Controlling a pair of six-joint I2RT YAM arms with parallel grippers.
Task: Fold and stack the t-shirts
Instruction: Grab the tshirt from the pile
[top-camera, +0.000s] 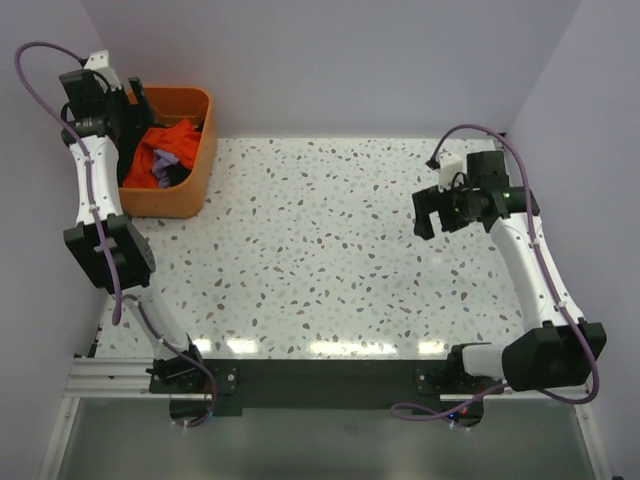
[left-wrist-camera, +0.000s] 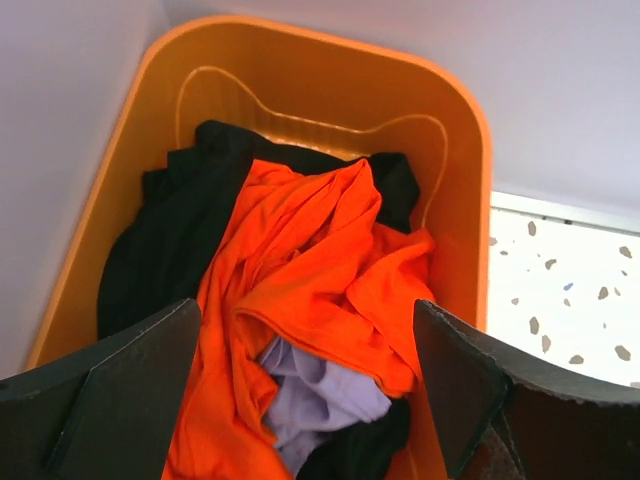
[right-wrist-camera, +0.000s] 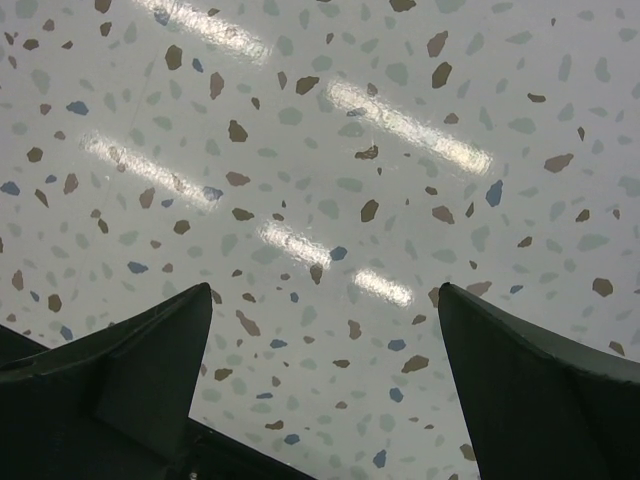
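Observation:
My left gripper needs to descend to the left in its wrist view onto the black shirt (top-camera: 127, 149) (left-wrist-camera: 165, 235) below, since that part of the shirt lies uncovered by the orange one.
The t-shirts lie crumpled in an orange plastic tub (left-wrist-camera: 470, 200) at the table's back left. A bright orange shirt (left-wrist-camera: 310, 270) is on top, a lavender shirt (left-wrist-camera: 315, 395) shows under it, and a black shirt (left-wrist-camera: 165, 235) lies beneath and to the left. In the top view the pile (top-camera: 165, 150) fills the tub (top-camera: 190, 190). My left gripper (left-wrist-camera: 308, 385) hangs open above the pile, touching nothing; it also shows in the top view (top-camera: 130, 105). My right gripper (right-wrist-camera: 325, 370) is open and empty above bare tabletop at the right (top-camera: 432, 212).
The speckled table (top-camera: 320, 250) stretches between the arms. Pale lavender walls close in behind and on both sides. The tub stands against the left wall.

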